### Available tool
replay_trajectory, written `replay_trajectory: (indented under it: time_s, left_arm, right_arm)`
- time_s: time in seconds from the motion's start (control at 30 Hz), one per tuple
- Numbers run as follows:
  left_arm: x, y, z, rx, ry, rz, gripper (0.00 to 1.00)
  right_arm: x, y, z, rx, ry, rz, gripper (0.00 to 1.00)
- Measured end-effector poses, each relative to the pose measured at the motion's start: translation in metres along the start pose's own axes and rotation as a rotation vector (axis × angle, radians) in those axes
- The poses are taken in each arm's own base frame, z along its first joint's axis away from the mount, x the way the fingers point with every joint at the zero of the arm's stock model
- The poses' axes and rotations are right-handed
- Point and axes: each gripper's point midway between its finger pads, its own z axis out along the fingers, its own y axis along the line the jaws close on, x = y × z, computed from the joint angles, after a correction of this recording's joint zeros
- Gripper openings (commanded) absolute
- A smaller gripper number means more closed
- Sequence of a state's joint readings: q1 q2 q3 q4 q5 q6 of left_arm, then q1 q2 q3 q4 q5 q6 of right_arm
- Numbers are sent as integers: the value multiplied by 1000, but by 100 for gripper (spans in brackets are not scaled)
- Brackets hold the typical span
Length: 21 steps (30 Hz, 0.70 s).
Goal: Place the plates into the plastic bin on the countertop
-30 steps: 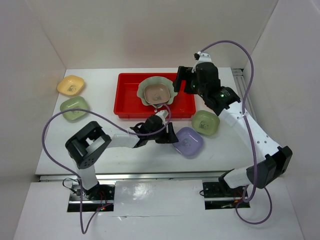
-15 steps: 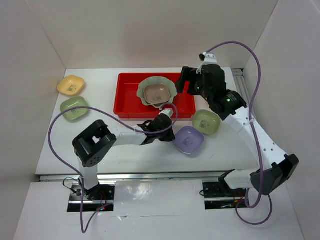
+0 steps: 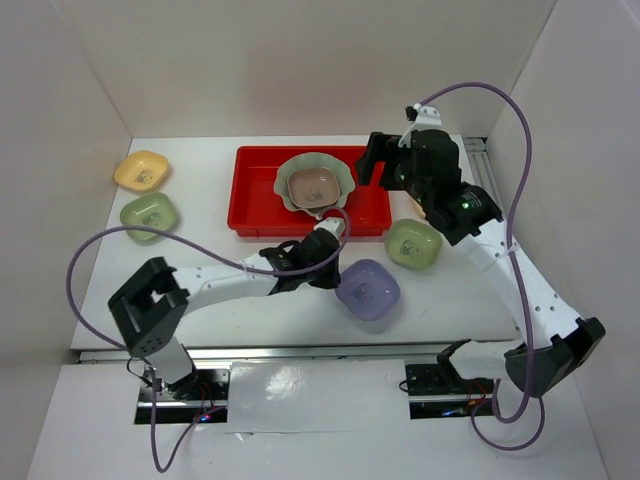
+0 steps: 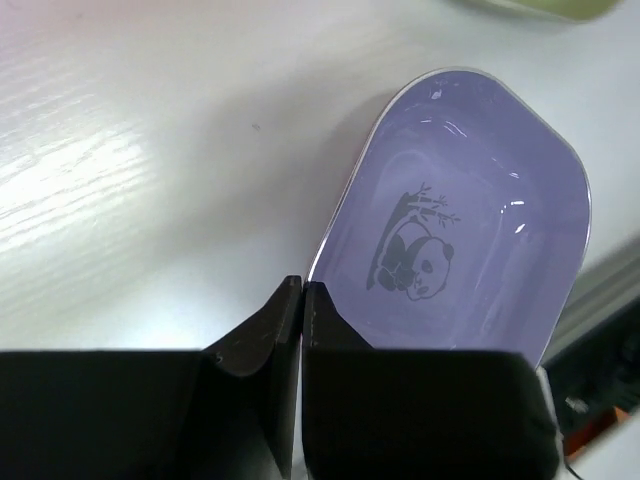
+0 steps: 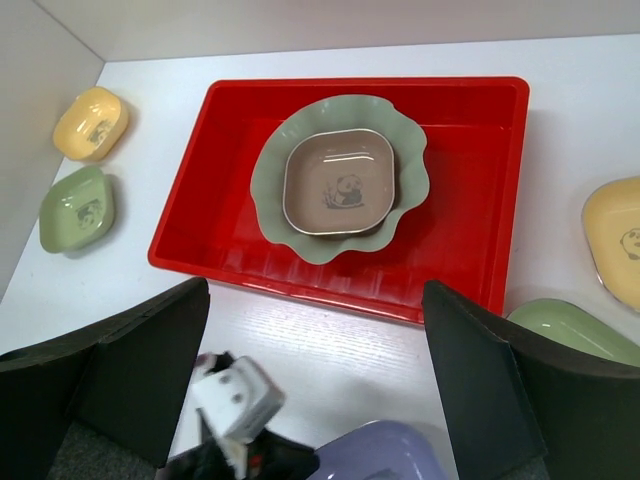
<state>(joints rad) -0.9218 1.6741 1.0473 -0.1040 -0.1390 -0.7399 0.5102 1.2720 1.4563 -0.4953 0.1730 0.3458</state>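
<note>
My left gripper is about to lift the lavender plate outward over the bin (image 3: 250,205) and then lower it onto the pinkish-beige plate, because the pinkish-beige plate is uncovered.
My left gripper (image 3: 334,276) (image 4: 302,286) is shut on the near rim of the lavender plate (image 3: 368,290) (image 4: 460,230), which has a panda print; the plate sits tilted over the white countertop (image 3: 200,250). The red plastic bin (image 3: 250,205) (image 5: 200,170) holds the pale green scalloped dish (image 3: 345,178) (image 5: 268,190) with the pinkish-beige plate (image 3: 313,186) (image 5: 340,180) nested inside. My right gripper (image 3: 385,165) (image 5: 315,290) hangs open and empty above the bin's right end. A green plate (image 3: 412,243) (image 5: 570,325) lies right of the bin, a yellow plate (image 5: 618,240) beyond it.
A yellow plate (image 3: 141,170) (image 5: 90,122) and a green plate (image 3: 149,213) (image 5: 76,207) lie by the left wall. White walls close in the countertop on three sides. A metal rail (image 3: 478,160) runs along the right edge. Purple cables loop over both arms.
My left gripper shut on the lavender plate's rim and lifted it a little, its elbow swinging left. My right arm shifted slightly right, still open.
</note>
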Motion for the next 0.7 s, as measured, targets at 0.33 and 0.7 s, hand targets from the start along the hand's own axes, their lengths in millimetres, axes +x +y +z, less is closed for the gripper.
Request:
replay_trajectory:
  time_s: [0.33,0.7]
  left_arm:
    - [-86,-17,-105,-29,-208,-133,0]
    - [-206,99,-99,-386,-388,-491,0]
  right_arm:
    - [-35,-4,-39,8,-124,32,94]
    - [-82,-13,-108,19,-319,112,94]
